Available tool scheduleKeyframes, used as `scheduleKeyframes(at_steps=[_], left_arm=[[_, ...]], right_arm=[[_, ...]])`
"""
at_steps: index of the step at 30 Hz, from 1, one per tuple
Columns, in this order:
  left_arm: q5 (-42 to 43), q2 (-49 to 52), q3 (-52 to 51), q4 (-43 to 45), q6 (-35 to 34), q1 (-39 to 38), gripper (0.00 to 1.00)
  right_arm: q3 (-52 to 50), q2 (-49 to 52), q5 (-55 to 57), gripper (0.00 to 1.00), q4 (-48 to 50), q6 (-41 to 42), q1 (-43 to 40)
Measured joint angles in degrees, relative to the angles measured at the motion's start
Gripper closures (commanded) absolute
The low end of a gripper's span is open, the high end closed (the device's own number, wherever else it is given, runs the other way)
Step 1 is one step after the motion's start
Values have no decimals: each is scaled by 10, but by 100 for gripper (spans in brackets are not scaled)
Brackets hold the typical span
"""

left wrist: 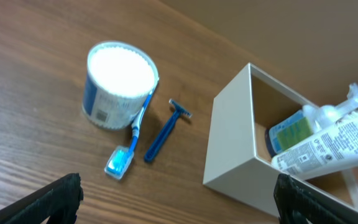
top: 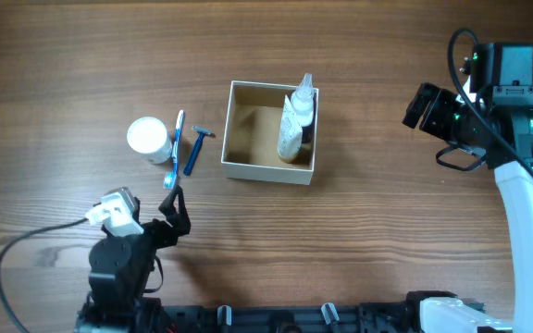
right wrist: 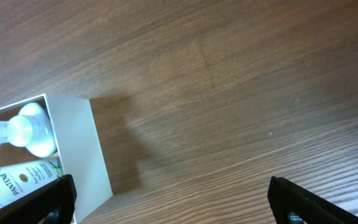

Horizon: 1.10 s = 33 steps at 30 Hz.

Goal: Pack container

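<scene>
The round white jar (top: 148, 139) still stands outside the container (top: 239, 169), so my left gripper should next move outward and down over the jar and close on its sides.
The container (top: 239, 169) is a square cardboard box, cream outside and tan inside, at the table's middle. A white tube (top: 291, 129) and a white pump bottle (top: 303, 97) stand in its right side. Left of it lie a blue razor (top: 195, 149), a blue toothbrush (top: 174, 153) and a round white jar (top: 148, 139). My left gripper (top: 172, 211) is open and empty, just below the toothbrush. In the left wrist view (left wrist: 176, 202) the razor (left wrist: 164, 130), toothbrush (left wrist: 132, 137) and container (left wrist: 232, 149) show. My right gripper (top: 421, 108) is open and empty, right of the container (right wrist: 73, 155).
The wooden table (top: 387, 213) spreads around the container. A black cable (top: 26, 240) runs from the left arm across the front left. The white right arm (top: 530, 213) stands along the right edge.
</scene>
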Motion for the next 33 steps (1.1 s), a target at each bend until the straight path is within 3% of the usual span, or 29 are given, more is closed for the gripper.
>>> scheduleKeyframes(at_steps=[9, 17, 22, 33], left_arm=[[-24, 332, 329, -110, 19, 7, 0], [-30, 695, 605, -233, 86, 33, 0], [-30, 794, 621, -239, 106, 34, 0], [-45, 894, 622, -241, 111, 83, 0]], right_arm=[[0, 0, -4, 0, 2, 0, 0], [0, 1, -4, 0, 2, 0, 0], [0, 1, -4, 0, 2, 0, 0], [0, 1, -4, 0, 2, 0, 0]])
